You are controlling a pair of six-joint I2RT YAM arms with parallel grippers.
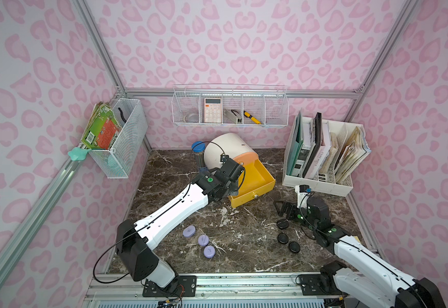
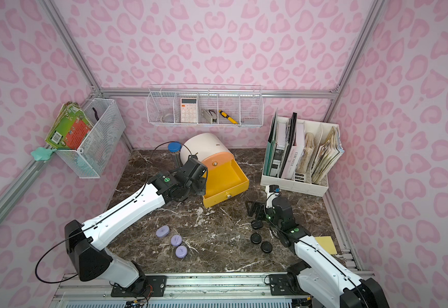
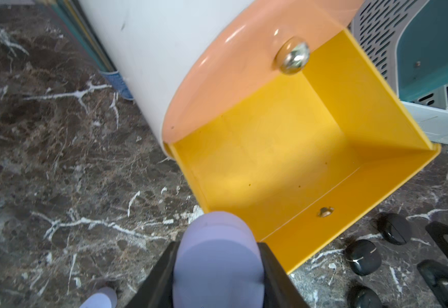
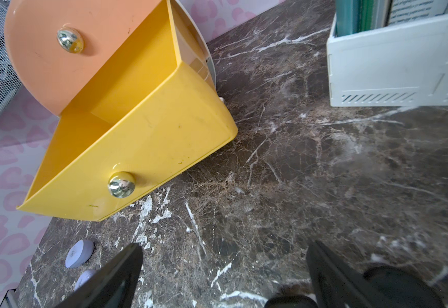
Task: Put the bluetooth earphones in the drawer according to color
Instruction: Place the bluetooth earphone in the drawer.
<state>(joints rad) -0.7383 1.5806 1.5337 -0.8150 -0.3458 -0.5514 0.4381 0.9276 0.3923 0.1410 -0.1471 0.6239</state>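
The case still hangs outside the open yellow drawer, so the robot's left gripper next needs to move outward past the yellow drawer's near corner and over the yellow drawer's bottom to let go of the case.
The drawer (image 1: 227,150), a white barrel cabinet, stands at the back of the table. Its peach drawer (image 3: 244,80) is shut and its yellow drawer (image 1: 255,184) is pulled out, empty inside (image 3: 271,149). My left gripper (image 3: 217,248) is shut on a lilac bluetooth earphone case (image 3: 217,266), just outside the yellow drawer's near corner. Three more lilac cases (image 1: 203,240) lie at the front left of the marble top. Three black cases (image 1: 282,238) lie at the right. My right gripper (image 1: 284,209) stands open and empty just behind them, low over the table (image 4: 223,266).
A white file rack (image 1: 321,162) with books stands at the back right. A blue-capped tube (image 1: 199,157) stands left of the cabinet. A wire shelf (image 1: 231,109) and a mesh basket (image 1: 119,138) hang on the walls. A yellow note pad (image 2: 327,244) lies at the right edge.
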